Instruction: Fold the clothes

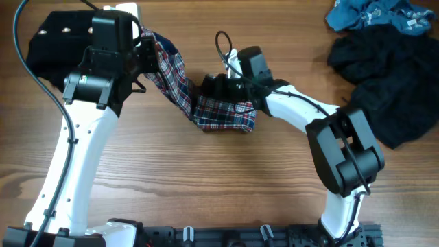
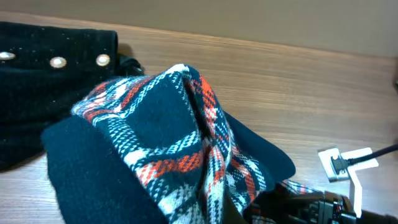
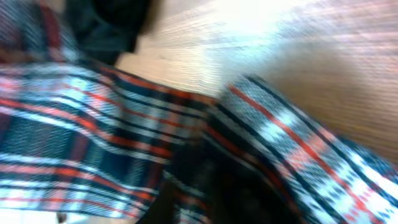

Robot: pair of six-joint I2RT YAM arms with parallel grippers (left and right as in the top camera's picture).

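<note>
The plaid garment's spread part is below my left gripper, to its right in the overhead view. My left gripper will carry the garment's raised end across, down onto that spread part, and let go.
The red, navy and white plaid garment (image 1: pixel 223 111) hangs stretched between my two grippers above the table. My left gripper (image 1: pixel 147 56) is shut on its upper left end, lifted near the black pale-studded garment (image 1: pixel 51 38). My right gripper (image 1: pixel 218 86) is shut on the bunched right part. In the left wrist view the plaid cloth (image 2: pixel 168 143) drapes over and hides the fingers, with the studded garment (image 2: pixel 50 68) behind. In the right wrist view blurred plaid cloth (image 3: pixel 74 137) covers the dark jaws (image 3: pixel 239 193).
A black garment (image 1: pixel 387 82) lies heaped at the right. A blue garment (image 1: pixel 377 14) lies at the top right edge. The wooden table (image 1: pixel 206 185) runs toward the front, where a black rail lies along the edge.
</note>
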